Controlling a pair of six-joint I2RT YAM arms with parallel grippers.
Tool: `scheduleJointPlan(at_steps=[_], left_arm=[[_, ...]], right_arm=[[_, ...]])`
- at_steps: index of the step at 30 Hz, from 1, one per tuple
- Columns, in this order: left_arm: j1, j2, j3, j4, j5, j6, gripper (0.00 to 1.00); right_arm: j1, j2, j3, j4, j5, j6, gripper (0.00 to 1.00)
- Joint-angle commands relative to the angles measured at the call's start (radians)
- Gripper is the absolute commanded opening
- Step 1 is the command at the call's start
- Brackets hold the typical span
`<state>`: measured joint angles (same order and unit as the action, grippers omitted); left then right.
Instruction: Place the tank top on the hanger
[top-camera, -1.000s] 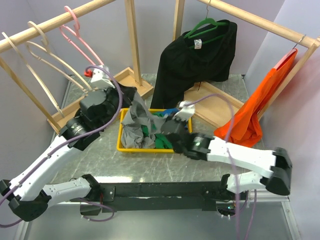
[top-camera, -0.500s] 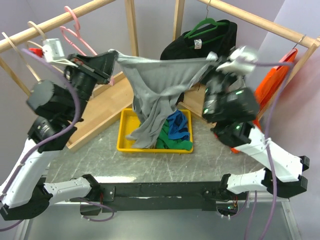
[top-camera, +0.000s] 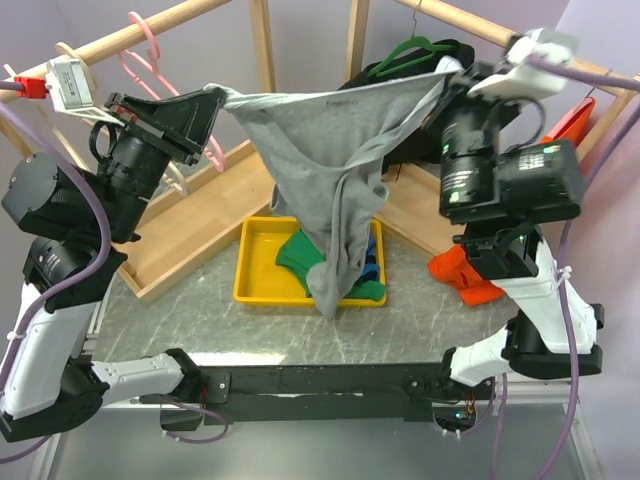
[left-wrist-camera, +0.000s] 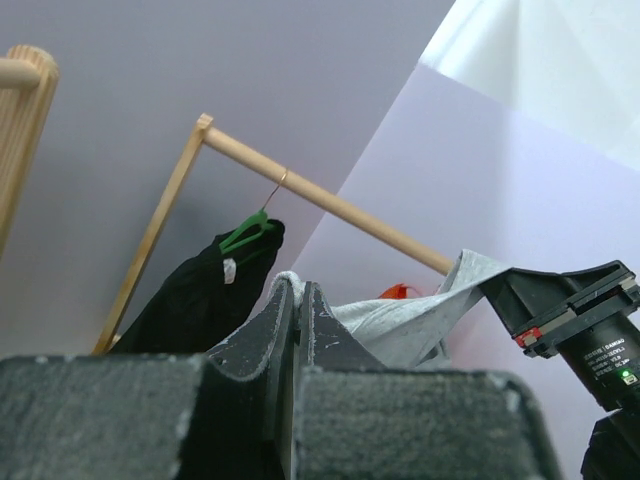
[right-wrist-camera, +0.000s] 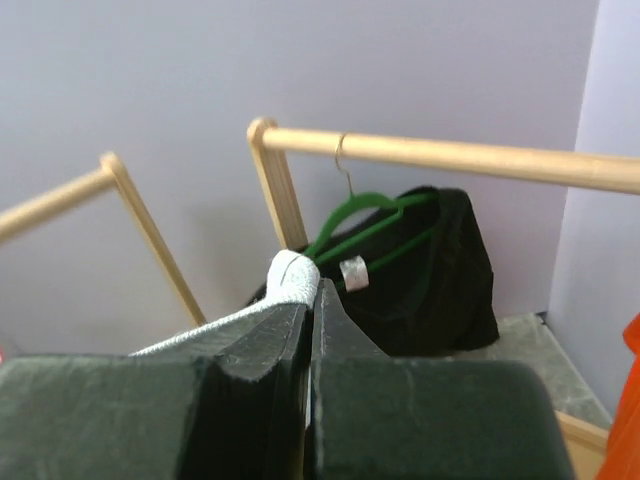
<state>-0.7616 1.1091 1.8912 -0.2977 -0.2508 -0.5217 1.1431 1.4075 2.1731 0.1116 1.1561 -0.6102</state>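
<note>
Next, my left gripper tips down and lowers over the yellow tray (top-camera: 256, 277) to release the strap, since the tank top's body hangs in folds there.
The light-grey tank top (top-camera: 325, 170) hangs stretched in the air between both arms, its lower end drooping over the yellow tray (top-camera: 256, 277). My left gripper (top-camera: 213, 95) is shut on its left strap, a fold of grey fabric (left-wrist-camera: 283, 281) showing at the fingertips. My right gripper (top-camera: 455, 68) is shut on the other strap, its bunched end (right-wrist-camera: 295, 272) sticking up between the fingers. The pink hanger (top-camera: 150, 62) hangs on the left wooden rail, just left of and behind my left gripper.
Green and blue garments (top-camera: 360, 280) lie in the yellow tray. A black garment on a green hanger (top-camera: 410, 52) hangs from the back right rail, an orange garment (top-camera: 470, 270) further right. Cream hangers (top-camera: 70, 55) hang left of the pink one. The rack's wooden base (top-camera: 200, 215) lies on the table.
Both arms have risen from the tray with the tank top and moved apart, pulling it taut between them; its lower part has come up out of the tray.
</note>
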Motion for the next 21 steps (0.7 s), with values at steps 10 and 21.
scheduleJointPlan(at_steps=[10,21], left_arm=[[0.008,-0.162,-0.550,-0.097,0.047,-0.096,0.04],[0.010,-0.108,-1.086,0.048,0.070,-0.284,0.03]], right_arm=[[-0.043,-0.321,-0.710,-0.737,-0.445,0.969,0.00],[-0.241,-0.274,-1.297,-0.584,-0.791,1.204,0.00]])
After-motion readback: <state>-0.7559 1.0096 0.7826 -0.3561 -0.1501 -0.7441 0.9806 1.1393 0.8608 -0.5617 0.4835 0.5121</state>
